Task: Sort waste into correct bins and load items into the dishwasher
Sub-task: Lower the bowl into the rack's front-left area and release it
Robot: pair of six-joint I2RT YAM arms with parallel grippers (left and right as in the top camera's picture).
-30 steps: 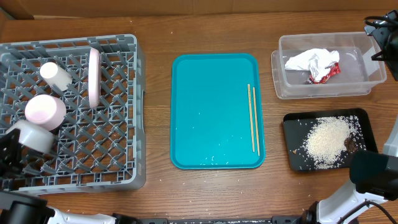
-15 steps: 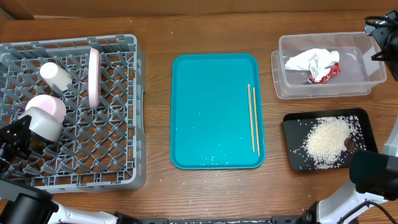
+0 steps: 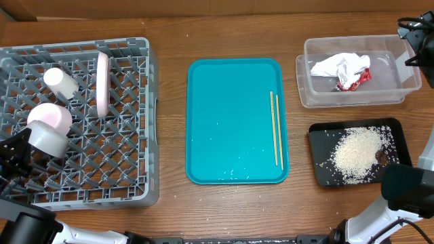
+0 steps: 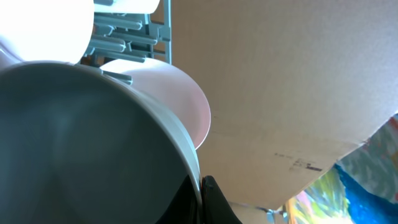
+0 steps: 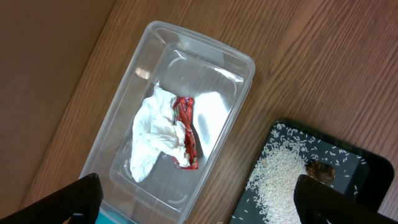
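My left gripper moves down and back to the rack's empty near corner point(image 3: 46, 173) next and releases the second bowl there, since that bowl crowds the first bowl.
The grey dish rack point(image 3: 129, 169) at the left holds the upright pink-white plate point(image 3: 102, 84), the white cup point(image 3: 60, 82) and a whitish bowl point(image 3: 49, 116). My left gripper point(image 3: 27, 145) is shut on the rim of the second bowl point(image 3: 49, 139), which is in the rack against the first. In the left wrist view the fingers point(image 4: 200, 200) pinch that bowl's rim point(image 4: 93, 137). The chopsticks point(image 3: 274, 129) lie on the teal tray point(image 3: 230, 122). My right gripper point(image 5: 205, 214) is open and empty, high above the clear tub point(image 5: 233, 81).
The clear tub point(image 3: 400, 85) holds the crumpled white paper point(image 3: 336, 66) and the red wrapper point(image 3: 358, 80). The black tray point(image 3: 319, 135) holds the rice point(image 3: 356, 154) and the brown scrap point(image 3: 382, 157). A few rice grains lie on the teal tray's near edge.
My left gripper has carried the bowl from the rack's near-left corner farther in, up against the other bowl. The right arm has not moved.
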